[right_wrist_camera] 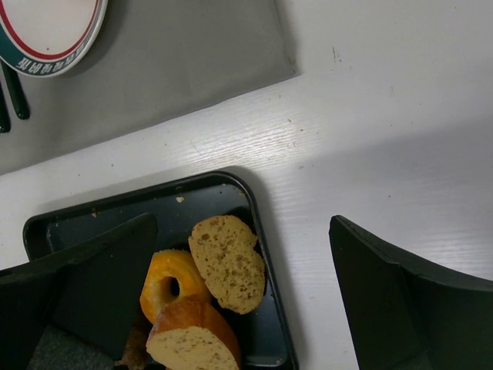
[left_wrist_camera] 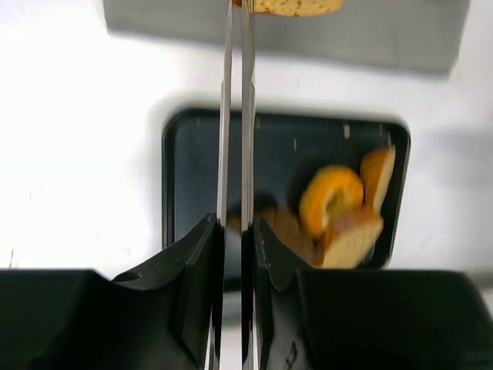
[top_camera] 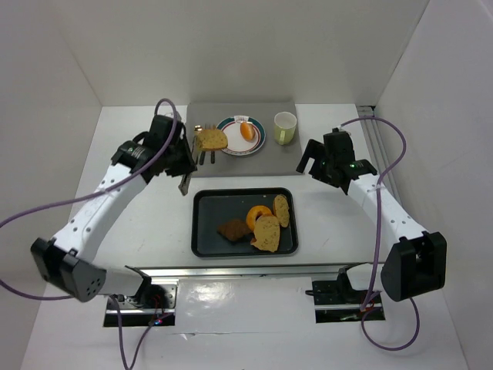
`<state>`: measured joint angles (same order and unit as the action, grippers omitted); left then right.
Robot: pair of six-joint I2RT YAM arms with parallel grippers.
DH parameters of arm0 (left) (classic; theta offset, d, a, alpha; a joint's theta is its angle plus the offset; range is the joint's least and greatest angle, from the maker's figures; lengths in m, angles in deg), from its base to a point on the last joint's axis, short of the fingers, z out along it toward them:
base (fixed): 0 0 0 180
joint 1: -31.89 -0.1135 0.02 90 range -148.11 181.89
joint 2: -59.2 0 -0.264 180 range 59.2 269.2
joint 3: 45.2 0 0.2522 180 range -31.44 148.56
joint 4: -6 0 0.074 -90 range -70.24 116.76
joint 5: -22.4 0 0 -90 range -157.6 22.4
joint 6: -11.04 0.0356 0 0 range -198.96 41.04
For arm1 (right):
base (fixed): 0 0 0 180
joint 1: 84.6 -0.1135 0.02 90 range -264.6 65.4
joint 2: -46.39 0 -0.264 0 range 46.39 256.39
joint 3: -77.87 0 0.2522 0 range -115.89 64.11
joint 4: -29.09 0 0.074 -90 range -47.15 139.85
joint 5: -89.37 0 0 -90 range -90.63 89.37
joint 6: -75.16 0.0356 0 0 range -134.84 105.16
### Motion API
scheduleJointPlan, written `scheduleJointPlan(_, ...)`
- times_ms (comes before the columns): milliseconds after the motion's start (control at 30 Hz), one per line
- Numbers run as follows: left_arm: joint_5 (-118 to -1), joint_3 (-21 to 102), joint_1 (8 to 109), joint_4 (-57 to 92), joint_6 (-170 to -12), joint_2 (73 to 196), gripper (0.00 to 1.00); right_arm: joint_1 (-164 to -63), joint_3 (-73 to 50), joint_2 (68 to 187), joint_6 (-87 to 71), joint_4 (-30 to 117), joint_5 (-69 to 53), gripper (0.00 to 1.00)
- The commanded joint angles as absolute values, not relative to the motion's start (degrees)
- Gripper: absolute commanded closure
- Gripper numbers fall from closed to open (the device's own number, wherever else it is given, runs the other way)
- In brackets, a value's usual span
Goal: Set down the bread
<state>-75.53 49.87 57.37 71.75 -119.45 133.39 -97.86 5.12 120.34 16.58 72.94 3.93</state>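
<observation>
The bread still hangs at the plate's rim, so my left gripper should next move outward and down to bring it onto the plate's bare side (top_camera: 232, 136) and open the tongs to release the bread.
My left gripper (top_camera: 185, 159) is shut on a pair of metal tongs (left_wrist_camera: 237, 116). The tongs pinch a slice of bread (top_camera: 212, 139) held in the air at the left rim of the plate (top_camera: 259, 143). In the left wrist view the two blades run up close together to the bread (left_wrist_camera: 296, 6) at the top edge. An orange pastry (top_camera: 246, 131) lies on the plate. My right gripper (right_wrist_camera: 240, 231) is open and holds nothing, hovering above the bare table to the right of the black tray (right_wrist_camera: 262, 223).
The black tray (top_camera: 208, 231) holds two bread slices (top_camera: 268, 233) (top_camera: 282, 210), a glazed donut (top_camera: 258, 216) and a brown piece (top_camera: 233, 230). The plate stands on a grey mat (top_camera: 277, 154) beside a pale green cup (top_camera: 285, 128). Dark cutlery (right_wrist_camera: 15, 100) lies left of the plate.
</observation>
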Motion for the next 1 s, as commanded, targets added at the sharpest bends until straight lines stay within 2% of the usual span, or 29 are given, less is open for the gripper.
scheduleJointPlan(0,-76.85,52.23,52.92,59.97,-119.56,139.78,1.0,-98.4,4.6,118.55,16.01,70.27,3.07,0.0)
scheduleJointPlan(133,-70.53,55.03,51.59,51.35,-119.93,146.81,1.0,-98.4,4.08,117.5,16.01,70.27,3.15,0.0)
scheduleJointPlan(333,-71.03,69.69,50.97,53.95,-116.15,163.93,1.0,-98.93,5.74,115.38,17.68,69.75,2.63,0.0)
scheduleJointPlan(467,-72.61,76.92,50.96,58.07,-116.05,169.75,1.0,-99.46,6.89,114.06,18.21,70.27,3.68,0.0)
scheduleJointPlan(667,-74.81,73.52,50.44,57.13,-116.58,169.86,1.0,-99.46,7.5,114.06,18.82,69.75,2.63,0.0)
scheduleJointPlan(933,-71.39,71.21,49.91,56.41,-116.58,171.34,1.0,-99.46,7.5,115.21,18.82,69.22,2.1,0.0)
scheduleJointPlan(967,-70.69,71.21,49.91,56.41,-115.45,171.87,0.97,-99.98,7.5,115.21,18.82,69.22,2.1,0.0)
